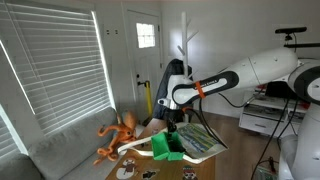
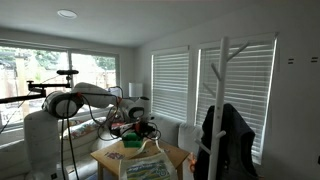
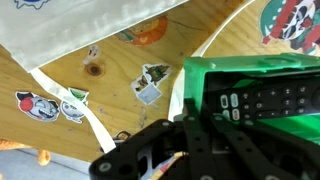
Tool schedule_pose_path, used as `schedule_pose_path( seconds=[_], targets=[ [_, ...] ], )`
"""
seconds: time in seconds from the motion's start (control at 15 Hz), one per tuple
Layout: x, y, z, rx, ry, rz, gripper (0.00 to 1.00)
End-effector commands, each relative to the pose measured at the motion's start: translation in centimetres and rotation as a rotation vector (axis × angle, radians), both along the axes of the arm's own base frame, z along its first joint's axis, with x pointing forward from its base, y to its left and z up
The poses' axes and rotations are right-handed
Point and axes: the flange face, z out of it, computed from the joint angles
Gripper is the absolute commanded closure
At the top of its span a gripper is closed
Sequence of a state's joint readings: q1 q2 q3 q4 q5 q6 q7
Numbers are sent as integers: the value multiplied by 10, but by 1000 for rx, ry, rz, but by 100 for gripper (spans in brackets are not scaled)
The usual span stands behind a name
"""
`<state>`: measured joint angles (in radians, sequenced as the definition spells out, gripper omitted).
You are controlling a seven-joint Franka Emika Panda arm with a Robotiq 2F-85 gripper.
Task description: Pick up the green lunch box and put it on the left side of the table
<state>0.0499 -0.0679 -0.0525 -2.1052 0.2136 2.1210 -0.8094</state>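
Open wood shows on the table's opposite side, so the robot's gripper should carry the green lunch box [image 3: 250, 72] away from the pale green-printed tote bag and down onto that side.
The green lunch box [image 3: 250, 72] is a bright green plastic container with a black remote control [image 3: 272, 98] lying inside it. It shows in both exterior views [image 1: 164, 148] [image 2: 132, 144], near the edge of the light-brown wooden table [image 3: 70, 125]. My gripper [image 3: 192, 105] comes down from above, and its black fingers meet over the box's left wall, shut on it. In an exterior view the gripper [image 1: 172, 128] sits directly over the box. I cannot tell whether the box rests on the table [image 1: 200, 165] or is slightly lifted.
A pale green-printed tote bag lies on the table beside the box. Stickers [image 3: 150, 82] dot the tabletop. An orange octopus toy [image 1: 118, 135] sits on the grey sofa [image 1: 60, 150]. A white coat stand [image 2: 222, 100] holds a dark jacket.
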Motion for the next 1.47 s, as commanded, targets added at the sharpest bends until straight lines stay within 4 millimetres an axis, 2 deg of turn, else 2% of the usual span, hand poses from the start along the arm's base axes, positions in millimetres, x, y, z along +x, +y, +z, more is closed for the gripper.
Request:
schedule_pose_path(
  seconds=[0.0, 0.2, 0.47, 0.67, 1.0, 1.4],
  targets=[
    [-2, 28, -10, 66, 21, 102, 98],
    [-6, 77, -17, 56, 25, 268, 98],
    [-8, 140, -22, -58, 71, 469, 98],
    [-7, 172, -29, -101, 122, 616, 98],
    [3, 198, -37, -102, 99, 824, 98],
    [12, 200, -51, -98, 107, 903, 98]
  ],
)
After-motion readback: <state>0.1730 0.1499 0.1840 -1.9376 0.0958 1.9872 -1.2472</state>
